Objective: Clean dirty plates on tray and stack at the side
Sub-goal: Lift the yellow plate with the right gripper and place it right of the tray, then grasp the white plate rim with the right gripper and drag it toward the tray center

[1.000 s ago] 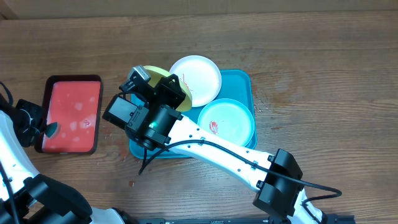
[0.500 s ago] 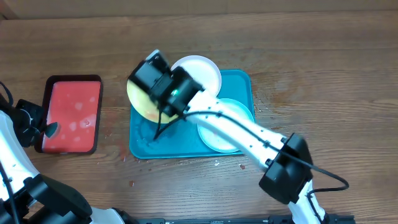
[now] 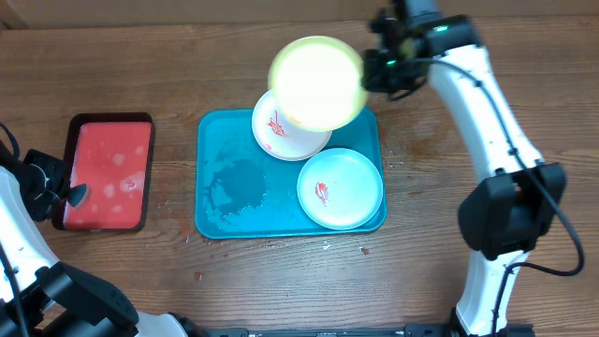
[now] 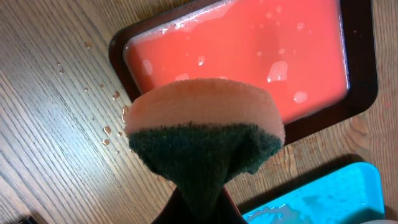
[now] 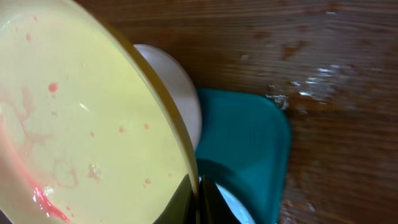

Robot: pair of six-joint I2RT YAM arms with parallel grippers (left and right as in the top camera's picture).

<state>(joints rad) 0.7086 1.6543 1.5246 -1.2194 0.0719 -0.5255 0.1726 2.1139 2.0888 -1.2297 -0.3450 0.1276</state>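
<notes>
I will carry the plate right in the overhead view with my right gripper next, then lower and release it on the open wood (image 3: 419, 124) (image 5: 345, 134) below, beside the tray.
My right gripper (image 3: 379, 67) is shut on the rim of the yellow-green plate (image 3: 316, 82) and holds it in the air over the tray's far edge. In the right wrist view the plate (image 5: 74, 118) shows faint red smears, and my right gripper (image 5: 198, 196) pinches its edge. The white plate (image 3: 281, 129) and the light teal plate (image 3: 341, 187) lie on the teal-blue tray (image 3: 234, 187), each with a red smear. My left gripper (image 3: 58, 192) stays at the far left, and in the left wrist view this gripper (image 4: 202, 208) is shut on a sponge (image 4: 205, 140).
A smaller red tray with a dark rim (image 3: 105, 171) holds pinkish liquid at the left, also in the left wrist view (image 4: 242, 56). Water drops lie on the wood (image 4: 109, 130) beside it. The teal tray's left half is wet.
The right arm has swung from the tray's left side up to the far right, lifting the yellow-green plate off the tray. The left arm has not moved.
</notes>
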